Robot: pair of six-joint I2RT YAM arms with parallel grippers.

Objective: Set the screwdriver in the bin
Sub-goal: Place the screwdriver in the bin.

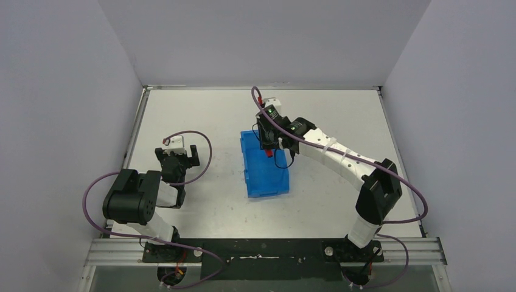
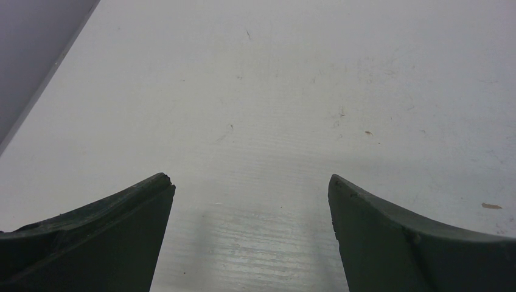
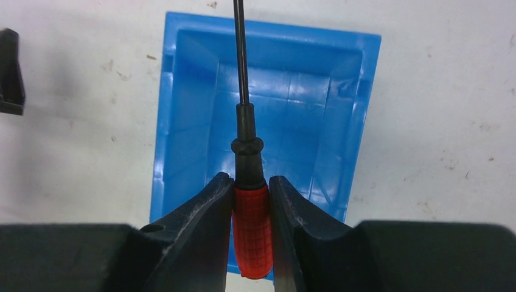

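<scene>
I should lower my right gripper next between the blue bin's sides toward its bottom (image 1: pixel 266 169) (image 3: pixel 278 137) and then open it there, because the screwdriver is still hanging above the empty bin.
My right gripper (image 3: pixel 251 182) is shut on the screwdriver (image 3: pixel 251 228), its two fingers pressed against the red ribbed handle. The thin black shaft (image 3: pixel 241 55) points away from the wrist, out over the blue bin (image 3: pixel 182 146). In the top view the right gripper (image 1: pixel 268 150) hangs above the far end of the bin (image 1: pixel 268 179), with a bit of the red handle (image 1: pixel 268 154) showing under it. The bin holds nothing that I can see. My left gripper (image 2: pixel 251 182) stands open over bare table, well left of the bin (image 1: pixel 188 159).
White walls close the table on the left, back and right. Purple cables (image 1: pixel 201 143) loop from both arms. A black piece of the left arm (image 3: pixel 9 73) shows at the left edge of the right wrist view.
</scene>
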